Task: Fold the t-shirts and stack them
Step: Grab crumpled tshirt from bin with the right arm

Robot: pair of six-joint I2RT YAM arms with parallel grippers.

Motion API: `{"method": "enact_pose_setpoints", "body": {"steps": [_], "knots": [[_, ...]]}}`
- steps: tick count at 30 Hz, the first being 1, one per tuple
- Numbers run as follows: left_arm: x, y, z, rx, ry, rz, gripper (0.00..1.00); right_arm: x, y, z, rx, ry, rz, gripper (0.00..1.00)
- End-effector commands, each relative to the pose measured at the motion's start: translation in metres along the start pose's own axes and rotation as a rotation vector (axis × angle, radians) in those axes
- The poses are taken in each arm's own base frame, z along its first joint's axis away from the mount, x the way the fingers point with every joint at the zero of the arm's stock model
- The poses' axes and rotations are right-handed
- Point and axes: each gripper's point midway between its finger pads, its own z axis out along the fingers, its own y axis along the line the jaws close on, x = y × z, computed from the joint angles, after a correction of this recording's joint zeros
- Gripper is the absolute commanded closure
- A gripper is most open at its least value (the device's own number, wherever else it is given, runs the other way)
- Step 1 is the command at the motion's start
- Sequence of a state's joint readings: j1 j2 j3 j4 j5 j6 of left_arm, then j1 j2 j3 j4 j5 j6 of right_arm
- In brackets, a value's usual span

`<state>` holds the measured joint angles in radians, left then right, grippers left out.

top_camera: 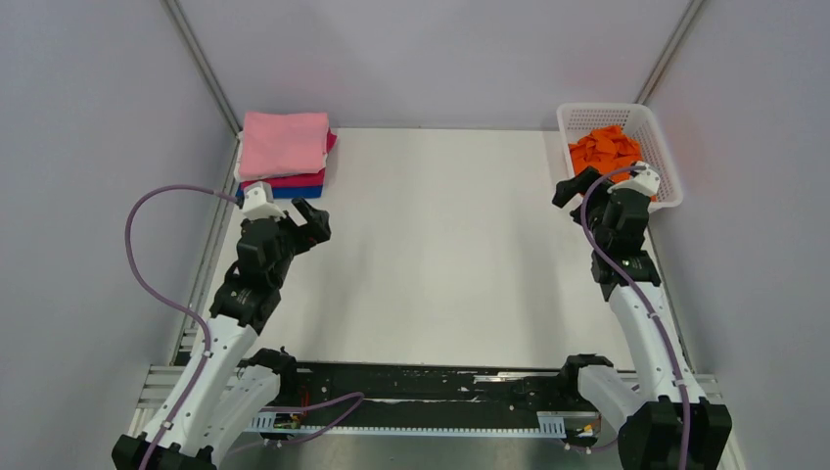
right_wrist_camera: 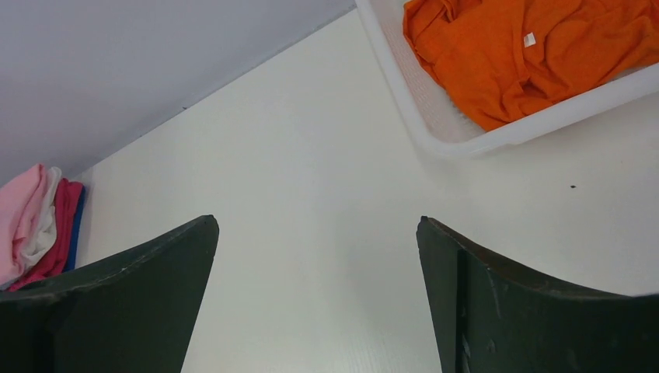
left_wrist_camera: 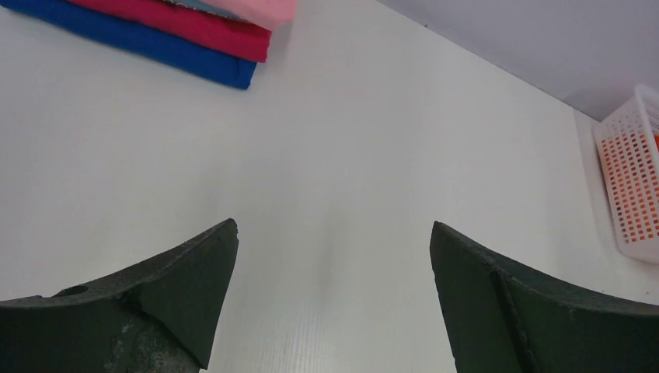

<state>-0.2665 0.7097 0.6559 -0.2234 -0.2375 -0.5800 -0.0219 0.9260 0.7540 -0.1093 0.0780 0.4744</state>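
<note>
The orange t-shirt's folds lie outward of my right gripper and below it, so my right gripper will next move outward over the basket's rim and lower onto them.
A stack of folded t-shirts [top_camera: 284, 152], light pink on top over white, magenta and blue, lies at the table's far left corner; its edge shows in the left wrist view [left_wrist_camera: 194, 35] and in the right wrist view [right_wrist_camera: 39, 225]. A crumpled orange t-shirt [top_camera: 605, 152] lies in the white mesh basket [top_camera: 666, 162] at the far right, also seen in the right wrist view [right_wrist_camera: 528, 54]. My left gripper [top_camera: 311, 220] is open and empty above the table, just in front of the stack. My right gripper [top_camera: 576, 186] is open and empty beside the basket's near left side.
The white table top [top_camera: 440, 245] spreads between the two arms. Grey walls enclose the table on the left, back and right. A metal rail with cables runs along the near edge [top_camera: 421, 397]. The basket's mesh wall shows at the right in the left wrist view [left_wrist_camera: 629, 186].
</note>
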Motion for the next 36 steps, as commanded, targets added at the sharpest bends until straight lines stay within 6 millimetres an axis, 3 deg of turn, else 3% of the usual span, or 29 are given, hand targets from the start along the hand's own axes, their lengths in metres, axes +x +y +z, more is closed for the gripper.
{"method": "enact_pose_setpoints", "body": {"steps": [1,5,6,7,11,14,18,24,27,28,33,36], "knots": [[-0.019,-0.011,-0.002,0.029,-0.040,-0.020,0.00,-0.023,0.009,0.009,0.008,-0.028,-0.036,0.00],[-0.017,-0.012,0.005,0.030,-0.037,-0.015,0.00,-0.033,-0.002,0.039,0.095,0.011,-0.094,0.00],[-0.017,-0.011,0.007,0.025,-0.038,-0.013,0.00,-0.044,0.000,0.048,0.093,0.011,-0.099,0.00],[-0.017,-0.011,0.010,0.021,-0.038,-0.011,0.00,-0.043,-0.007,0.058,0.114,0.030,-0.103,0.00],[-0.013,-0.008,0.019,0.001,-0.034,0.007,0.00,-0.073,-0.040,0.100,0.250,0.007,-0.098,0.00],[-0.010,-0.006,0.025,-0.009,-0.028,0.022,0.00,-0.084,-0.061,0.134,0.281,0.042,-0.069,0.00],[-0.006,-0.003,0.033,-0.028,-0.019,0.030,0.00,-0.084,-0.099,0.179,0.357,0.091,-0.060,0.00],[0.002,0.000,0.040,-0.044,0.005,0.031,0.00,-0.063,-0.149,0.237,0.472,0.153,-0.092,0.00],[0.008,0.001,0.043,-0.045,0.019,0.030,0.00,-0.032,-0.175,0.260,0.521,0.218,-0.078,0.00],[0.009,0.001,0.045,-0.046,0.019,0.027,0.00,-0.014,-0.184,0.269,0.531,0.260,-0.077,0.00],[0.012,0.000,0.046,-0.039,0.033,0.030,0.00,0.032,-0.213,0.287,0.593,0.343,-0.064,0.00],[0.014,-0.001,0.045,-0.030,0.039,0.029,0.00,0.049,-0.211,0.294,0.552,0.412,-0.049,0.09]]}}
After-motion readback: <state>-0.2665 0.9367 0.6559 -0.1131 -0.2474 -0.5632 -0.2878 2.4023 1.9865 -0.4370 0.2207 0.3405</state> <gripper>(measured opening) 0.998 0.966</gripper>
